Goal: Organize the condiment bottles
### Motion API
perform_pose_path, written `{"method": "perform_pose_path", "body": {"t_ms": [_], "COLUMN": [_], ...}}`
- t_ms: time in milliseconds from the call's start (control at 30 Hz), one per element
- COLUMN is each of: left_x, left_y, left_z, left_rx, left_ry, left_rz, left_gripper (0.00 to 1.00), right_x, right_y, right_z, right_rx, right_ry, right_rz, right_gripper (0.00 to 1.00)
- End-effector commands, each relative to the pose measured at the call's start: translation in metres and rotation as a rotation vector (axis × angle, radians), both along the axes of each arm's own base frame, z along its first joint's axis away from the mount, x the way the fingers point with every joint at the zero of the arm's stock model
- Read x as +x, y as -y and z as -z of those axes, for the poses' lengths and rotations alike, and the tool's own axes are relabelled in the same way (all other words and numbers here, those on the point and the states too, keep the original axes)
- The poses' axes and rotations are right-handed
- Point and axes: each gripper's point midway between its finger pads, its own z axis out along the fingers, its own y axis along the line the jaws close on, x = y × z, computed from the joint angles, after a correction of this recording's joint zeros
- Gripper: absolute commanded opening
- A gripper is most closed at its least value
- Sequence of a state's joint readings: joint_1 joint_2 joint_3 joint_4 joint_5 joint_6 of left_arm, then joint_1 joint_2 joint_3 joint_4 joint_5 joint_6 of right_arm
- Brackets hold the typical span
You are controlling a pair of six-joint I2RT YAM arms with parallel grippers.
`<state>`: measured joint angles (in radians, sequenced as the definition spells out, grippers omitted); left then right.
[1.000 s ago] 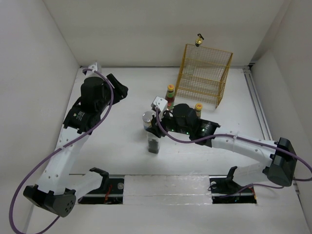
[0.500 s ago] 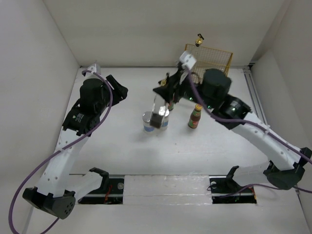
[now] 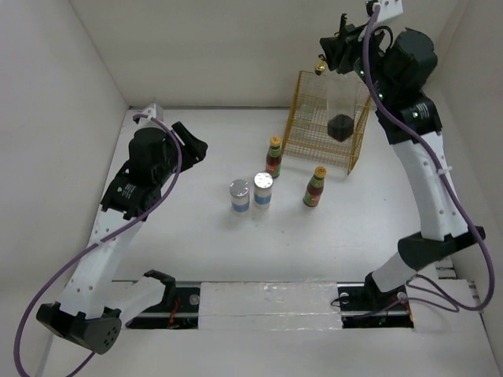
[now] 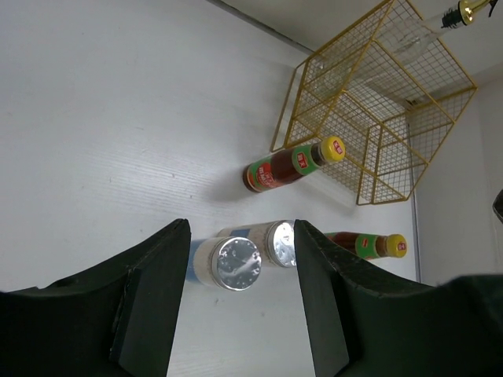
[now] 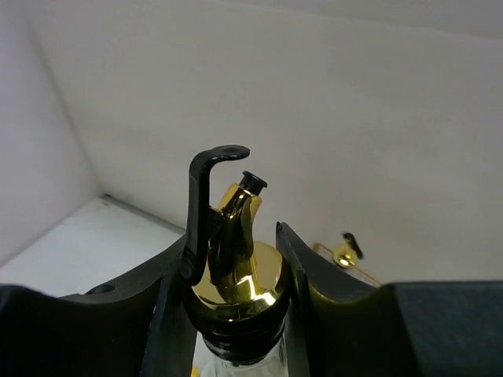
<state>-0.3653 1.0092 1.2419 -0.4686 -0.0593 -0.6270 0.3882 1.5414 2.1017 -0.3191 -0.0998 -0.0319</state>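
Note:
My right gripper holds its bottle's base above the rack, so next it will move outward, lower the bottle into the rack's back beside the other bottle's gold spout and release it.
My right gripper is raised high over the yellow wire rack, shut on the gold cap of a clear glass bottle that hangs over the rack with dark liquid at its bottom. The second glass bottle's gold spout shows at the rack's back left corner. Two red bottles with yellow caps stand in front of the rack. Two white silver-lidded cylinders stand side by side to their left. My left gripper is open and empty, well above and left of the cylinders.
The white enclosure walls close in on the left, the back and the right. The rack stands at the back right against the far wall. A rail runs along the table's right edge.
My right arm has lifted the glass bottle from the table beside the cylinders and carried it up and back to above the rack. The left arm has not moved.

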Motion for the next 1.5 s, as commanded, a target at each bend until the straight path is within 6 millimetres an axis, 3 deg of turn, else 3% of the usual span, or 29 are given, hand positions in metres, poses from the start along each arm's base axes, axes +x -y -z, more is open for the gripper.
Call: {"method": "perform_pose_path", "body": {"t_ms": [0, 100, 300, 733, 1233, 1467], "left_x": [-0.002, -0.002, -0.002, 0.002, 0.006, 0.008], "left_y": [0.003, 0.003, 0.001, -0.009, -0.009, -0.007], "left_z": [-0.007, -0.003, -0.002, -0.008, 0.005, 0.011], "left_rx": [-0.021, -0.018, -0.006, 0.000, 0.014, 0.017], "left_ry": [0.032, 0.023, 0.027, 0.030, -0.015, -0.034], "left_rz": [0.012, 0.012, 0.006, -0.033, -0.034, -0.025], "left_gripper": [0.51, 0.51, 0.51, 0.51, 0.51, 0.51], "right_x": [0.034, 0.057, 0.094, 0.154, 0.175, 0.167], "right_y": [0.037, 0.063, 0.094, 0.115, 0.136, 0.145], "right_z": [-0.012, -0.003, 0.009, 0.012, 0.011, -0.016], "right_rx": [-0.012, -0.020, -0.025, 0.009, 0.062, 0.136], "right_ry": [0.038, 0.021, 0.008, 0.060, 0.116, 0.195], "right_rz": [0.135, 0.228, 0.332, 0.425, 0.532, 0.574], "right_gripper": [0.00, 0.00, 0.00, 0.00, 0.00, 0.00]}}
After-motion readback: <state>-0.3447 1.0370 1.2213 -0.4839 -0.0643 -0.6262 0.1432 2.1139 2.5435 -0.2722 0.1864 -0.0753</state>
